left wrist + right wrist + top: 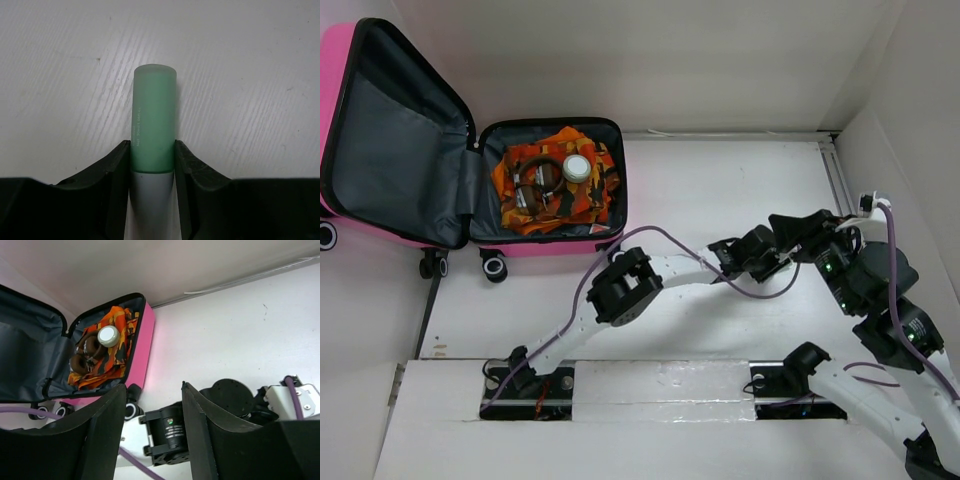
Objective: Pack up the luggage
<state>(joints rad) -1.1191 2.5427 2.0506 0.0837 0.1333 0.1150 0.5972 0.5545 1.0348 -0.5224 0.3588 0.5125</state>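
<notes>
My left gripper will go up, swing over the luggage (552,247) and come down beside the orange cloth (595,195), at the luggage's edge away from the lid, where bare lining shows.
The hot-pink luggage (552,247) lies open at the far left, its grey-lined lid (395,140) folded back to the left. Its base holds an orange patterned cloth (595,195), brown headphones (535,175) and a white-capped jar (577,168). The luggage also shows in the right wrist view (143,337). My left gripper (152,145) is shut on a tube with a pale green body (154,115) and a white cap, held over the white table. In the top view the left gripper (772,264) sits right of centre and the tube is hidden. My right gripper (153,387) is open and empty, close beside it (790,226).
White walls close in the table at the back and right. A raised white strip (830,170) runs along the near edge. The left arm's elbow (620,285) and its purple cable (660,232) lie between the luggage and both grippers. The luggage's wheels (493,267) face the near side.
</notes>
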